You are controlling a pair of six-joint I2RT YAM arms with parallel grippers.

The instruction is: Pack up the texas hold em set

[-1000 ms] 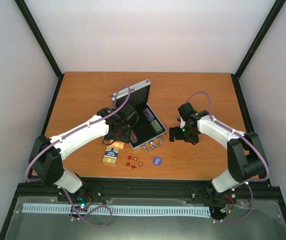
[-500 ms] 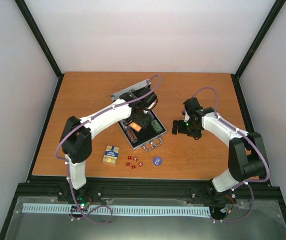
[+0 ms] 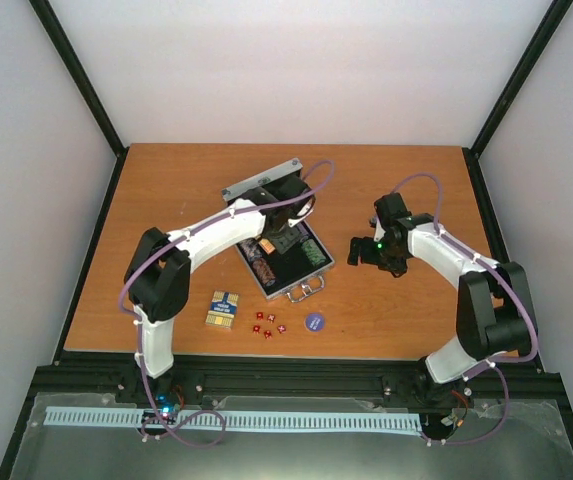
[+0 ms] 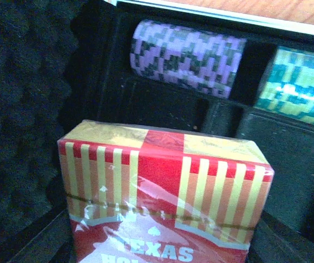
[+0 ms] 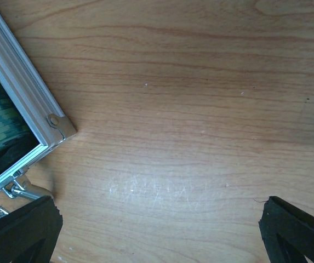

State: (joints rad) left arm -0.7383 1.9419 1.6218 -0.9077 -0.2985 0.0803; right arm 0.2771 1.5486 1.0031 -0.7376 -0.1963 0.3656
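Note:
The left gripper lowers the card box into the black slot (image 4: pixel 164 109) beside the purple chip stack, next to the lid, since that slot lies empty.
The silver case (image 3: pixel 304 277) lies open at the table's middle, its foam-lined lid (image 3: pixel 259 183) propped up behind. In the left wrist view a purple chip stack (image 4: pixel 187 56) and a green chip stack (image 4: pixel 302 87) lie in its black slots. My left gripper (image 3: pixel 269 243) is shut on the red-orange card box (image 4: pixel 165 197) and holds it just above the case's inside; its fingers show at both sides of the box. My right gripper (image 3: pixel 366 250) is open and empty over bare wood, right of the case corner (image 5: pixel 52 121). The red dice (image 3: pixel 269 325) and the blue-purple disc (image 3: pixel 314 321) lie in front of the case.
A blue and yellow card box (image 3: pixel 223 308) lies on the table, front left of the case. The case handle (image 3: pixel 308 290) sticks out toward the front. Black frame posts stand at the table's corners.
My left arm has lifted the red-orange card box from beside the blue box and carried it back and right over the open case. My right gripper has drifted slightly right.

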